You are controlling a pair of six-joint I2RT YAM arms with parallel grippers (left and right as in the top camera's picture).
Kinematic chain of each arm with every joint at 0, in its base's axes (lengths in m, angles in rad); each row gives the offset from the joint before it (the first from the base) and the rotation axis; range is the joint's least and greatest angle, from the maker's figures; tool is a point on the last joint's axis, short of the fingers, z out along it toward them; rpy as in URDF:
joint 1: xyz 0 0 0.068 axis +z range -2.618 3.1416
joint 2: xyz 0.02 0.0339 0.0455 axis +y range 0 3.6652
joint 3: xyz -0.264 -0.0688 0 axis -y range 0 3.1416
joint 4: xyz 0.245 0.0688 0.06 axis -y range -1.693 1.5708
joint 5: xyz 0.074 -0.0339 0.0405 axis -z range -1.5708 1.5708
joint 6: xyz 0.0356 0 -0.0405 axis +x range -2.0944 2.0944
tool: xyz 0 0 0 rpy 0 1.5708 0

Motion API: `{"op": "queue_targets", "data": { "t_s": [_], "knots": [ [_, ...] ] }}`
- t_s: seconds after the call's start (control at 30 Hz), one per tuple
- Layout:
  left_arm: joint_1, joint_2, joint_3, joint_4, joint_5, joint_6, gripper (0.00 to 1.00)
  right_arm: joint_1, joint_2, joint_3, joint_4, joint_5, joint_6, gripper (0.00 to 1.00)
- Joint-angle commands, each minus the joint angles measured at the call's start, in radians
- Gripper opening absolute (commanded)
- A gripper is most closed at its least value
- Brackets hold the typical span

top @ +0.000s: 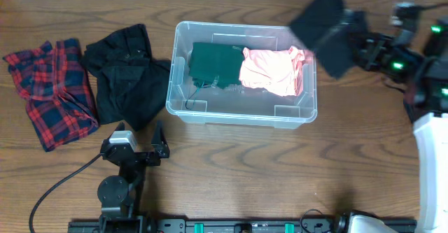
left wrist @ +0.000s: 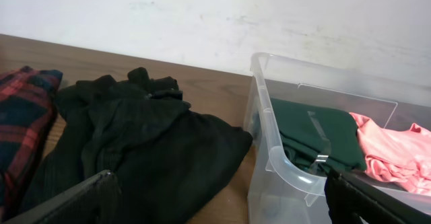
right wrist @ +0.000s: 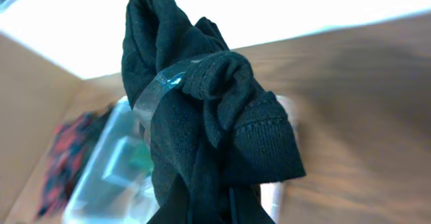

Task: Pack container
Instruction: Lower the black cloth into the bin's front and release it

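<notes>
I will swing my right gripper to the left in the overhead view next. Then I will lower it to the bare bottom of the container by the green garment below, and release.
The clear plastic container (top: 241, 110) sits mid-table and holds a folded dark green garment (top: 213, 65) on the left and a pink garment (top: 273, 71) on the right. My right gripper (top: 350, 40) is shut on a black garment (top: 323, 30) and holds it in the air just past the container's far right corner. The black garment takes up the middle of the right wrist view (right wrist: 209, 130), pinched by the fingers at the bottom edge. My left gripper (top: 143, 149) is open and empty, raised above the table by the container's near left corner (left wrist: 283, 177).
A crumpled black garment (top: 126, 72) lies left of the container, also in the left wrist view (left wrist: 135, 143). A red and navy plaid garment (top: 52, 89) lies at the far left. Bare wooden table (top: 280, 170) lies in front of the container.
</notes>
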Motion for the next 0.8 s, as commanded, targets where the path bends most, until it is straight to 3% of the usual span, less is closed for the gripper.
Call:
{"op": "queue_targets", "data": {
  "t_s": [0.0,0.33,0.77],
  "knots": [
    [-0.004,-0.006,-0.016,-0.035,0.008,0.005,0.98,0.138,-0.005,0.022,0.007,-0.056,-0.035,0.01],
    [-0.004,-0.006,-0.016,-0.035,0.008,0.005,0.98,0.47,0.204,0.022,0.045,-0.04,-0.139,0.01],
    [-0.004,-0.006,-0.016,-0.035,0.008,0.005,0.98,0.553,0.449,0.022,0.124,-0.077,-0.199,0.01]
  ]
}}
